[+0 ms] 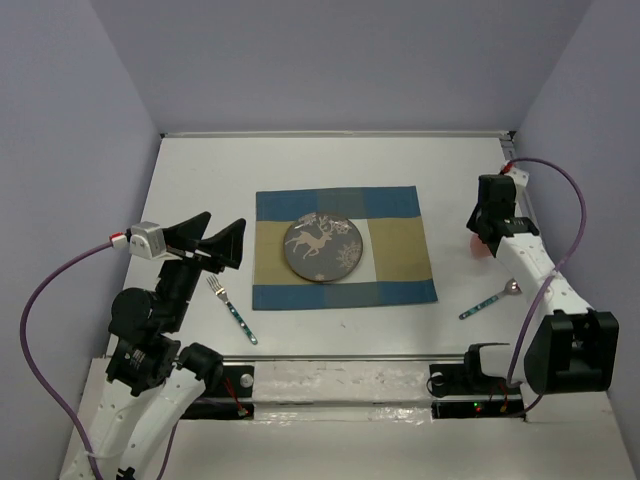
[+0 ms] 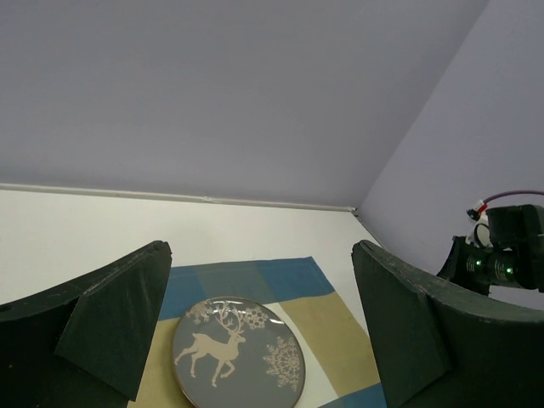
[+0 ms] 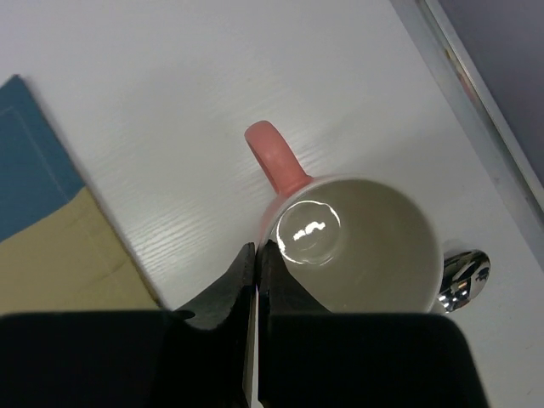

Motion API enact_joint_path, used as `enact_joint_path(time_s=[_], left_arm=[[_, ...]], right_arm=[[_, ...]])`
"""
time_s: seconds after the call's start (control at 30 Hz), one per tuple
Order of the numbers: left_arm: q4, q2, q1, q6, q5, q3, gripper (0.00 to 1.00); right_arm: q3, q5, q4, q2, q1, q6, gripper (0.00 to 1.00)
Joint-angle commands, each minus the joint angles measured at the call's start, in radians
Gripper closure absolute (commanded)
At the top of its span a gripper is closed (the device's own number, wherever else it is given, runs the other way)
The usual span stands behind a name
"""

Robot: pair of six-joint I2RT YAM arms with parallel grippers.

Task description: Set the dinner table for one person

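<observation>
The right gripper carries the mug (image 3: 374, 238) onto the placemat's bare far corner next, outward of the gripper and to its left in the top view, and releases it.
The white dinner table (image 1: 200, 180) carries a blue-and-tan checked placemat (image 1: 400, 265) with a grey reindeer plate (image 1: 322, 248) on it. A fork (image 1: 231, 308) lies left of the mat and a spoon (image 1: 490, 298) right of it. My right gripper (image 1: 490, 235) is shut on the rim of a pink mug (image 3: 374, 238), one finger inside and one outside, beside the handle (image 3: 274, 157). Whether the mug rests on the table I cannot tell. My left gripper (image 1: 215, 245) is open and empty, raised left of the mat, and the plate (image 2: 238, 353) lies ahead of it (image 2: 262, 255).
The spoon's bowl (image 3: 463, 279) shows just beyond the mug. The placemat's corner (image 3: 34, 170) lies left of the mug. A metal rail (image 3: 476, 93) edges the table on the right. Blue-grey walls enclose the table at the back and sides.
</observation>
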Motion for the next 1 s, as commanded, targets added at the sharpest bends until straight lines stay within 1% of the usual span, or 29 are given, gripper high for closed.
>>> enact_joint_path(time_s=[0.0, 0.07, 0.1, 0.17, 0.2, 0.23, 0.3, 0.33, 0.43, 0.47, 0.6, 0.87, 0.97], left_arm=[[0.050, 0.005, 0.000, 0.008, 0.016, -0.002, 0.01], [0.052, 0.008, 0.003, 0.008, 0.017, -0.002, 0.01], [0.052, 0.010, 0.004, 0.007, 0.019, -0.002, 0.01], [0.052, 0.008, 0.007, 0.008, 0.017, -0.004, 0.01], [0.052, 0.008, 0.007, 0.010, 0.014, -0.004, 0.01], [0.052, 0.007, 0.006, 0.010, 0.014, -0.004, 0.01], [0.052, 0.010, 0.007, 0.011, 0.016, -0.004, 0.01], [0.052, 0.010, 0.006, 0.011, 0.016, -0.004, 0.01], [0.052, 0.008, 0.006, 0.010, 0.017, -0.004, 0.01], [0.053, 0.010, 0.007, 0.008, 0.020, -0.004, 0.01], [0.055, 0.013, 0.009, 0.008, 0.025, -0.005, 0.01], [0.055, 0.013, 0.009, 0.008, 0.026, -0.005, 0.01], [0.053, 0.013, 0.009, 0.007, 0.026, -0.005, 0.01]], right_arm=[[0.156, 0.016, 0.076, -0.046, 0.141, -0.118, 1.00], [0.211, -0.001, 0.088, 0.006, 0.205, -0.161, 1.00], [0.240, -0.001, 0.088, 0.076, 0.256, -0.176, 1.00], [0.328, -0.014, 0.087, 0.149, 0.296, -0.218, 1.00], [0.355, -0.017, 0.088, 0.216, 0.319, -0.230, 1.00], [0.407, -0.027, 0.091, 0.249, 0.319, -0.239, 1.00], [0.460, -0.070, 0.088, 0.333, 0.339, -0.265, 1.00], [0.484, -0.079, 0.090, 0.333, 0.339, -0.265, 1.00], [0.607, -0.132, 0.078, 0.451, 0.373, -0.311, 1.00], [0.607, -0.133, 0.071, 0.471, 0.387, -0.320, 1.00], [0.693, -0.128, 0.051, 0.543, 0.411, -0.339, 1.00], [0.736, -0.154, 0.050, 0.629, 0.411, -0.325, 1.00], [0.744, -0.130, 0.045, 0.652, 0.411, -0.320, 1.00]])
